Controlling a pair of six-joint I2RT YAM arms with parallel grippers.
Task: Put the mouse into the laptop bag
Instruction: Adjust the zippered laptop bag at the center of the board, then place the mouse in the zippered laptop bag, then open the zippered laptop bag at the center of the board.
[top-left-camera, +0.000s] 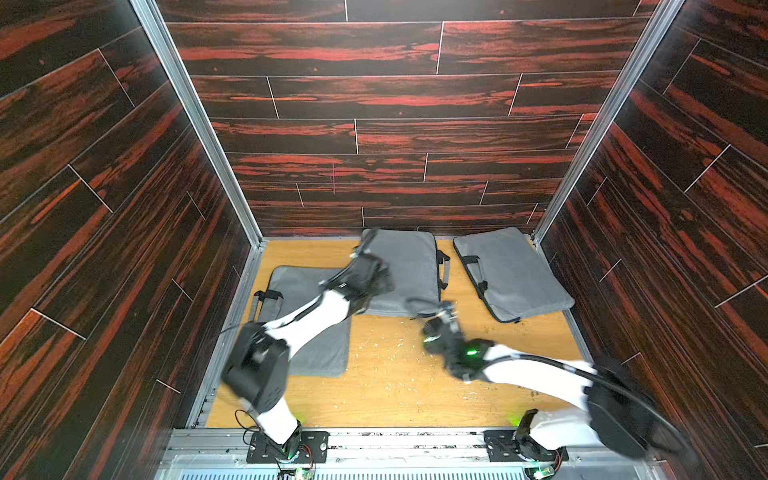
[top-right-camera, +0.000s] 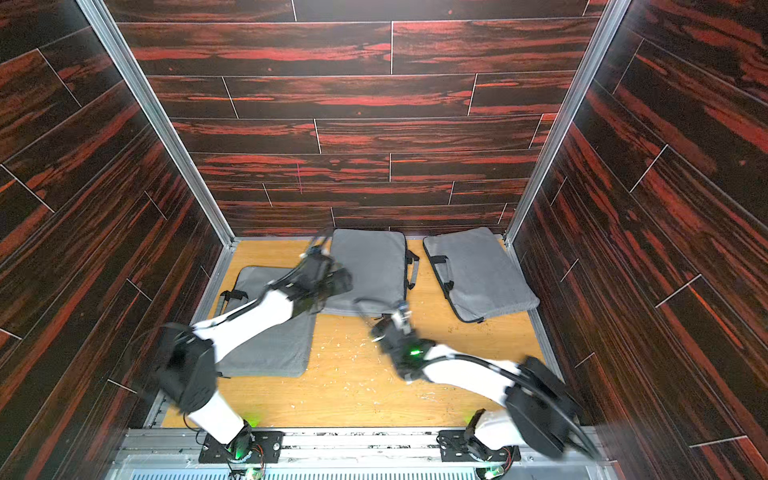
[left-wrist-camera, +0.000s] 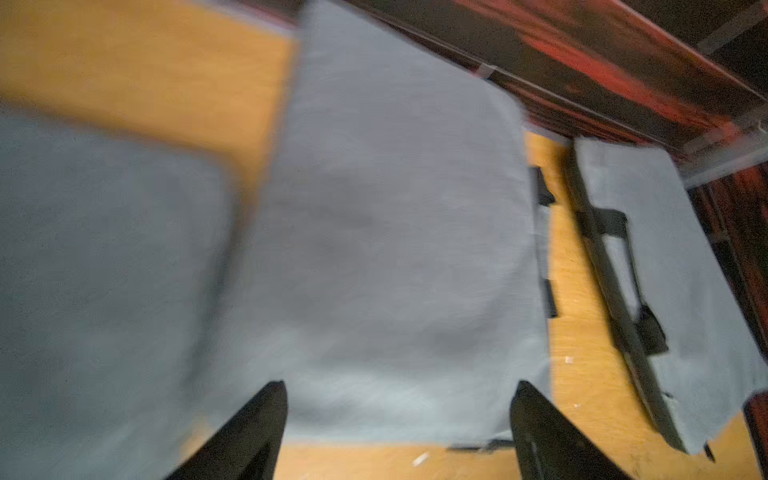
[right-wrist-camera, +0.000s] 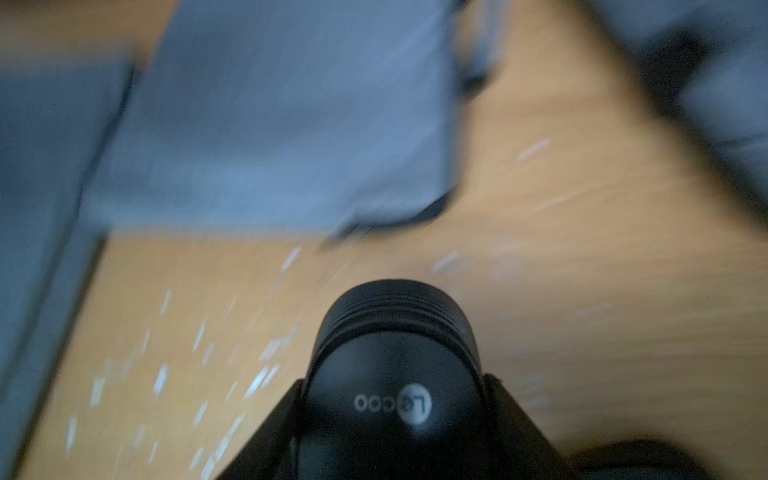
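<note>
The bag's edge (top-left-camera: 439, 294) (left-wrist-camera: 549, 324) beside the handle's near strap is below the left gripper, across the bag, so the gripper should go over the middle bag and down onto that edge.
A black mouse (right-wrist-camera: 395, 365) with a white logo sits between my right gripper's (right-wrist-camera: 395, 382) jaws, which are shut on its sides. That gripper (top-left-camera: 434, 328) hangs above the wooden floor, just short of the near corner of the middle grey laptop bag (top-left-camera: 409, 270). My left gripper (left-wrist-camera: 400, 386) is open and empty, with its fingers spread over the near left edge of the same bag (left-wrist-camera: 395, 249). In the top views the left gripper (top-right-camera: 338, 282) partly covers that edge. The wrist views are blurred.
Two more grey laptop bags lie flat: one at the left (top-left-camera: 320, 349) under my left arm, one at the right (top-left-camera: 515, 274) by the corner post. Small white chips litter the wooden floor (top-left-camera: 395, 374). Dark wood-pattern walls (top-left-camera: 374, 187) enclose the back and both sides.
</note>
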